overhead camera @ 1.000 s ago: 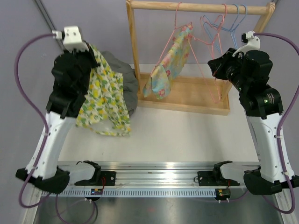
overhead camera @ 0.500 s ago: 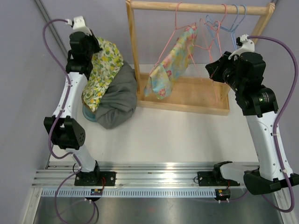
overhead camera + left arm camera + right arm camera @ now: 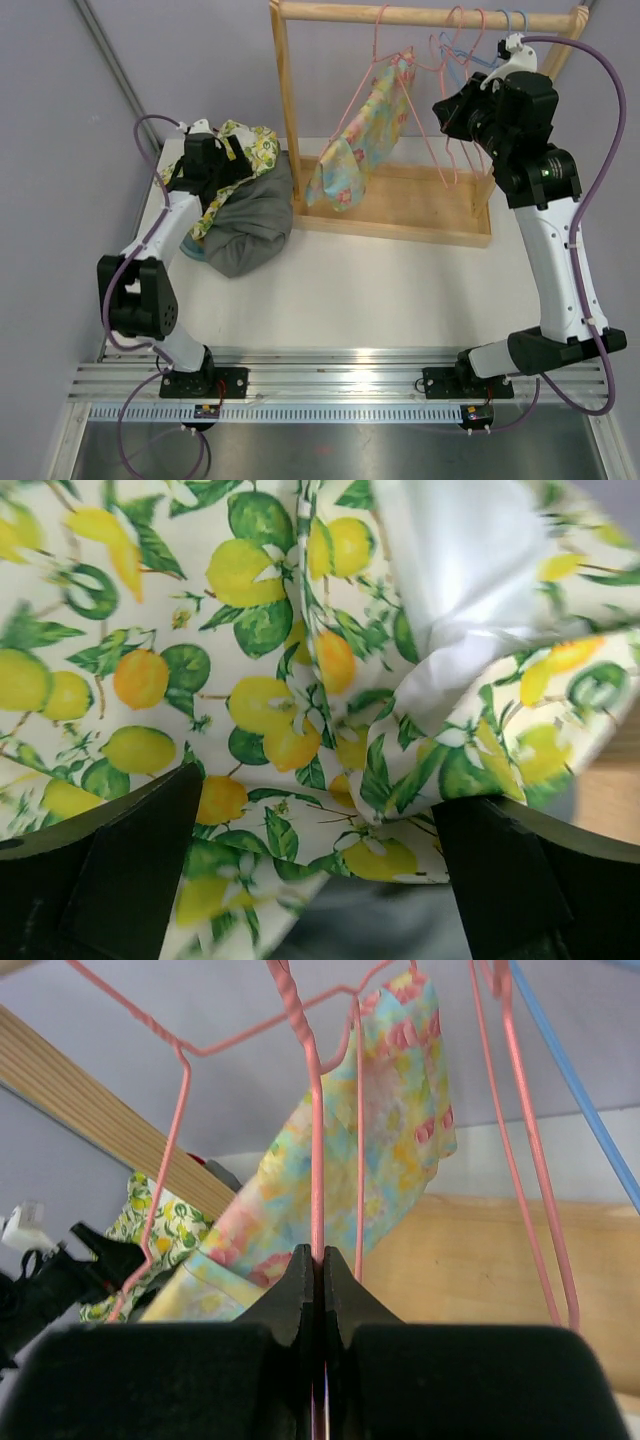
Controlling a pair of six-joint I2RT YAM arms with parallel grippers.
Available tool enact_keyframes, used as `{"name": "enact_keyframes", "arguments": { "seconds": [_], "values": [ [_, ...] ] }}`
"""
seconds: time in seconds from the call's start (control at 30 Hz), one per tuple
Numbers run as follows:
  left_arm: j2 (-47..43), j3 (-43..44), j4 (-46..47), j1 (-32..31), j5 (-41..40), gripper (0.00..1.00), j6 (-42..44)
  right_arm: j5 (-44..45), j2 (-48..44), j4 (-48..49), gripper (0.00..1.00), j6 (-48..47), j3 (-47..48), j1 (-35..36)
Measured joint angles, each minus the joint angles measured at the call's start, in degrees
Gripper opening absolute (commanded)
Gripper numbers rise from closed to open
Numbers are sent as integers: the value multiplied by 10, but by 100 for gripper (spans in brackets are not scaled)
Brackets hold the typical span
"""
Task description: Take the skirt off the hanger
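My right gripper should next move gently down and toward the floral garment, then let go of the wire, because the hanger is bare and the skirt (image 3: 252, 146) is lying on the grey garment.
The lemon-print skirt (image 3: 252, 146) lies crumpled on a grey garment (image 3: 250, 225) at the table's back left. My left gripper (image 3: 226, 166) sits low over it, jaws open. In the left wrist view the skirt (image 3: 260, 630) fills the frame and its hem droops between the wide-apart fingers (image 3: 130, 870) without being pinched by my left gripper (image 3: 320, 880). My right gripper (image 3: 447, 120) is up by the rack, shut on the thin wire of a bare pink hanger (image 3: 315, 1160); the closed tips of my right gripper (image 3: 320, 1257) clamp it.
A wooden rack (image 3: 400, 15) stands at the back with a pastel floral garment (image 3: 360, 135) hanging on another pink hanger. More pink hangers and a blue hanger (image 3: 575, 1070) hang at the rail's right end. The rack's base board (image 3: 420, 205) lies beneath.
My left arm swung down from holding the lemon skirt in the air to the grey pile, and its jaws opened, letting the skirt go. My right arm shifted a little toward the rail with the pink hanger, staying at about the same height.
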Motion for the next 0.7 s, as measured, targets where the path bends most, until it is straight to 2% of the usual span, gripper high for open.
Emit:
{"name": "enact_keyframes", "arguments": {
  "seconds": [0.13,0.43,0.7],
  "values": [
    [-120,-43,-18,-28,-14,99,15,1,52,-5,0,-8,71,0],
    [-378,-146,-43,-50,-32,99,39,31,107,7,0,-23,134,0],
    [-488,-202,-114,-64,-33,99,40,59,152,8,0,-39,138,-2]
  ]
}}
